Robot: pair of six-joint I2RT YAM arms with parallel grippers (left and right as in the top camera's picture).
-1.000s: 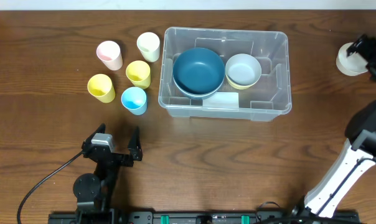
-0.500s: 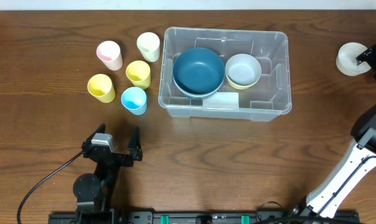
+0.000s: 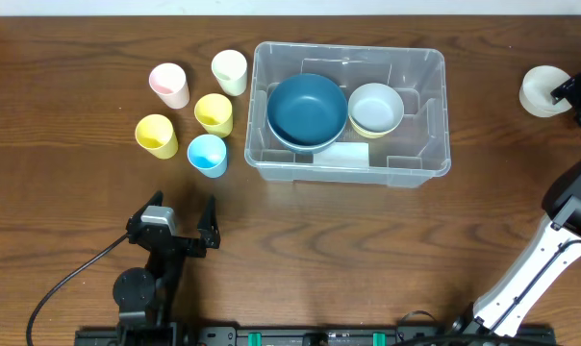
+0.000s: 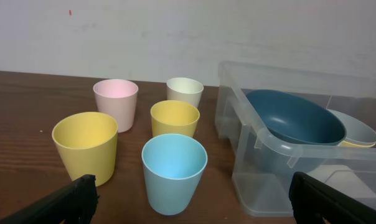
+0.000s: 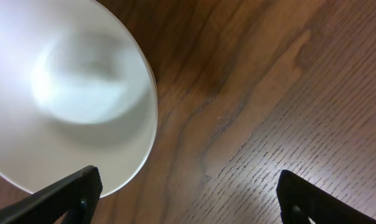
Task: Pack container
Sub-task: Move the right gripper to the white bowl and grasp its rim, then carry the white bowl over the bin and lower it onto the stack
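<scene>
Next I need to lower my right gripper to the white bowl's rim [image 5: 149, 146] on the side away from the container.
The clear container [image 3: 437, 115] stands at the table's middle back. Inside it lie a dark blue bowl [image 3: 307, 109] and a white bowl [image 3: 375, 106] nested on a yellow one. My left gripper [image 3: 180, 229] rests open near the front edge, nothing between its fingers; in the left wrist view the gripper [image 4: 193, 190] faces a blue cup [image 4: 174, 171] and the container [image 4: 281, 152]. My right gripper [image 3: 568, 94] is open at the far right edge, beside a lone white bowl [image 3: 541, 90]. Seen from the right wrist, this white bowl [image 5: 70, 93] lies under the left finger [image 5: 66, 194].
Left of the container stand several cups: pink [image 3: 168, 85], cream [image 3: 229, 72], two yellow [image 3: 214, 114] [image 3: 157, 135] and blue [image 3: 208, 154]. The right arm's white link [image 3: 531, 264] slants across the front right corner.
The right gripper has shifted right, off the lone white bowl, which now shows more fully. The left arm and the cups have not moved.
</scene>
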